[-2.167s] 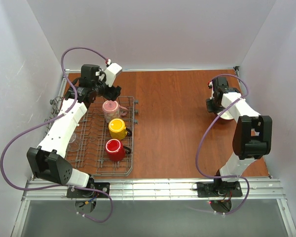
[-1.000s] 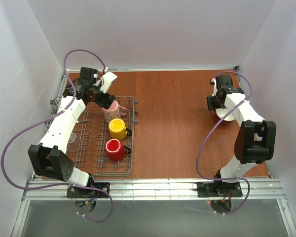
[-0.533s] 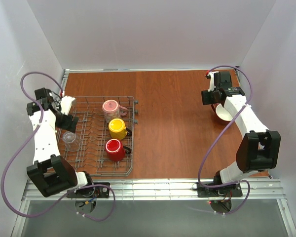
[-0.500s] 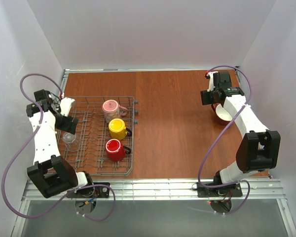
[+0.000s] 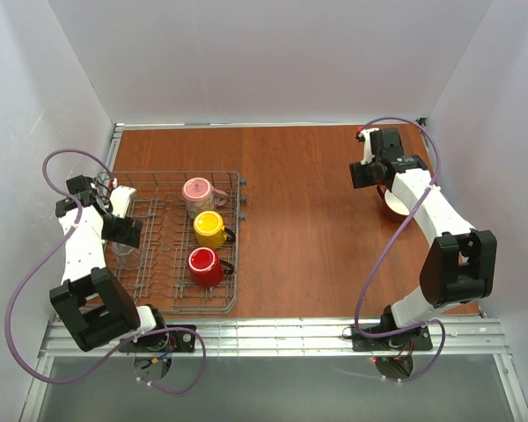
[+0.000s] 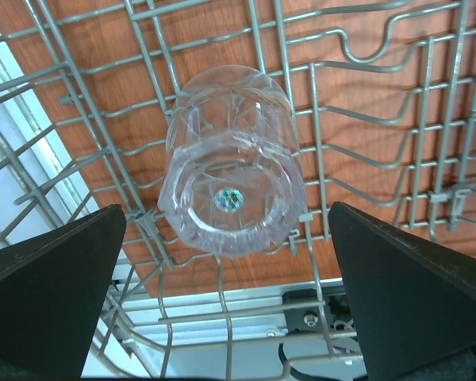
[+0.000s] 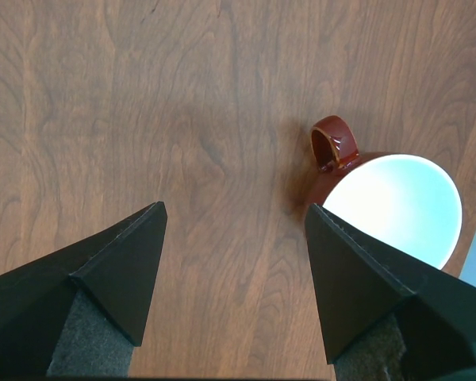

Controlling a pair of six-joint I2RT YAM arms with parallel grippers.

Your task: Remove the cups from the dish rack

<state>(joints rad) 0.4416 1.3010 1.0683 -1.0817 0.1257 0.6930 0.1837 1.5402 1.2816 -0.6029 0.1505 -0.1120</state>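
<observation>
My left gripper lowers over the faceted base of the glass tumbler next and closes its fingers there, because that base lies centred between the open fingers.
The grey wire dish rack [image 5: 169, 294] sits at the table's left. In its right half stand a pink mug [image 5: 196, 191], a yellow mug [image 5: 209, 229] and a red mug [image 5: 203, 265]. A clear glass tumbler [image 6: 230, 163] lies among the rack wires [image 6: 316, 135] on the left side. My left gripper [image 5: 122, 230] hovers just above the tumbler [image 5: 121, 258], wide open [image 6: 230, 262] and apart from it. A cup [image 7: 393, 202], white inside and red-brown outside, stands on the table at the far right. My right gripper [image 7: 234, 262] is open and empty just left of that cup [image 5: 394, 203].
The brown wooden tabletop [image 5: 308, 229] stretches between the rack and the right-hand cup. White walls close in the left, back and right sides. A metal rail [image 5: 273, 334] with both arm bases runs along the near edge.
My left arm swung from the pink mug at the rack's back over to the rack's left side, above the tumbler. My right gripper drew back and left, off the cup on the table.
</observation>
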